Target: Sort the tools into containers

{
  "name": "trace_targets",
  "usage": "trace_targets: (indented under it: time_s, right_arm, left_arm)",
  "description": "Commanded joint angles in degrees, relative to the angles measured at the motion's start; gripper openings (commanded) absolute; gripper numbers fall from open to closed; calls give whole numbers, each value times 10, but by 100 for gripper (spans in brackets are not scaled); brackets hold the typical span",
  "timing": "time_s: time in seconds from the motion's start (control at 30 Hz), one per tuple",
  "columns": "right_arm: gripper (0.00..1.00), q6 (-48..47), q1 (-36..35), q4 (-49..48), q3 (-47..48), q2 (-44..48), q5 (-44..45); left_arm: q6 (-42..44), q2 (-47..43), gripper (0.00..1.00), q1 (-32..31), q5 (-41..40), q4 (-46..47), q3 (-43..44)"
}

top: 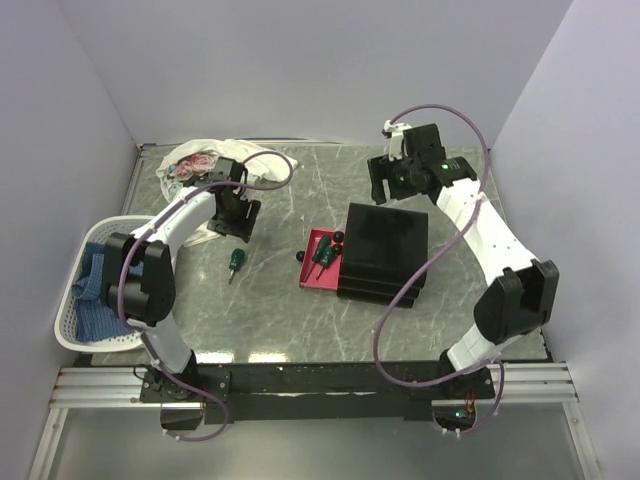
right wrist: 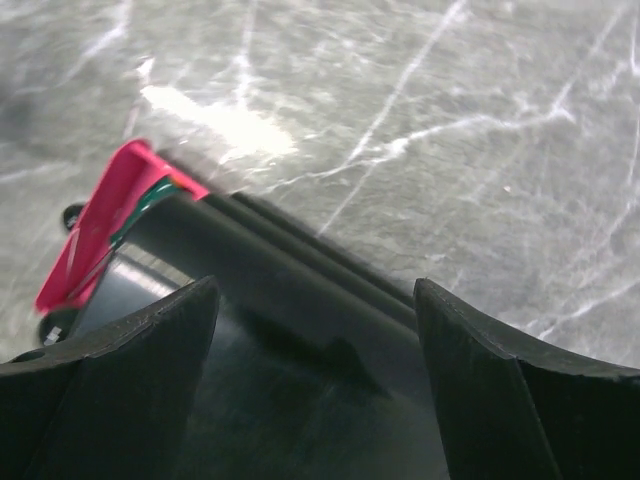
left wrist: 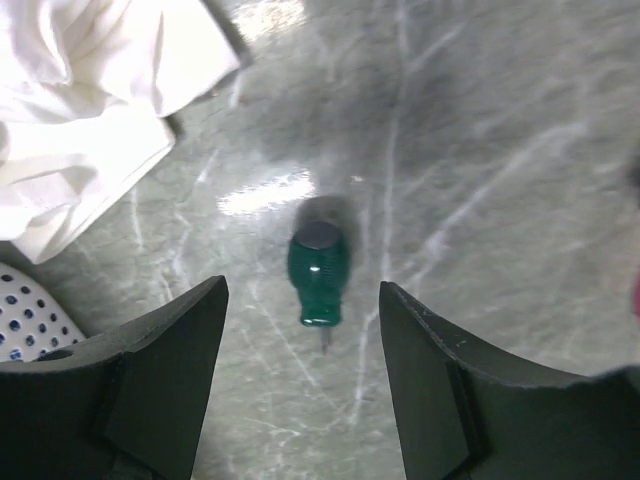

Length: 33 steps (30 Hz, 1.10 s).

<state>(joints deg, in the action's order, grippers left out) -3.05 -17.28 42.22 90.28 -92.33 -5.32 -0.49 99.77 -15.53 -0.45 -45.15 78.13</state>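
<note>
My left gripper lowers its open fingers around the screwdriver's green handle (top: 237,259) (left wrist: 319,268) next and closes, since the handle lies lengthwise between the two fingers.
A short green-handled screwdriver (top: 234,262) lies on the grey table left of the black drawer unit (top: 388,245). In the left wrist view the screwdriver (left wrist: 316,272) lies just ahead of my open fingers, tip toward me. My left gripper (top: 236,226) hovers open above it. The unit's bottom pink-red drawer (top: 312,268) is pulled out with green-handled screwdrivers (top: 324,256) inside. My right gripper (top: 390,188) is open and empty above the unit's far edge; the right wrist view shows the unit's black top (right wrist: 270,340) and the drawer (right wrist: 95,235). The hammer is out of view.
A white patterned cloth (top: 205,163) lies at the back left, also in the left wrist view (left wrist: 90,110). A white lattice basket (top: 72,318) with blue cloth (top: 98,285) stands at the left edge. Grey walls close in on three sides.
</note>
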Motion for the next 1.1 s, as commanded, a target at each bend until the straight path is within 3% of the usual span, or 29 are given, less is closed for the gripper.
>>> trace_targets:
  time_s: [0.0,0.33,0.6,0.7,0.77,0.83,0.93,1.0,1.07]
  right_arm:
    - [86,-34,-5,7,-16,77,-50]
    - [85,-34,-4,14,-59,134,-72]
    - [85,-38,-4,11,-61,137,-62]
    - [85,-38,-4,9,-59,137,-59]
    - [85,-37,-4,9,-59,137,-56]
    - [85,-41,-4,9,-61,137,-53]
    - [85,-48,-3,12,-65,131,-38]
    - [84,-56,-4,15,-67,130,-24]
    - [84,-63,-4,22,-63,119,-16]
  left_arm:
    - [28,17,66,3,-30,-5,0]
    - [31,45,67,6,-21,-9,-30]
    - [32,82,59,7,-1,-16,-31]
    - [32,94,48,8,19,-20,-25]
    - [34,95,30,7,30,-21,-18]
    - [33,93,23,7,56,-31,-4]
    - [17,79,3,6,123,-39,19]
    - [-16,62,1,6,174,-35,43]
    - [-46,54,1,2,309,-20,66]
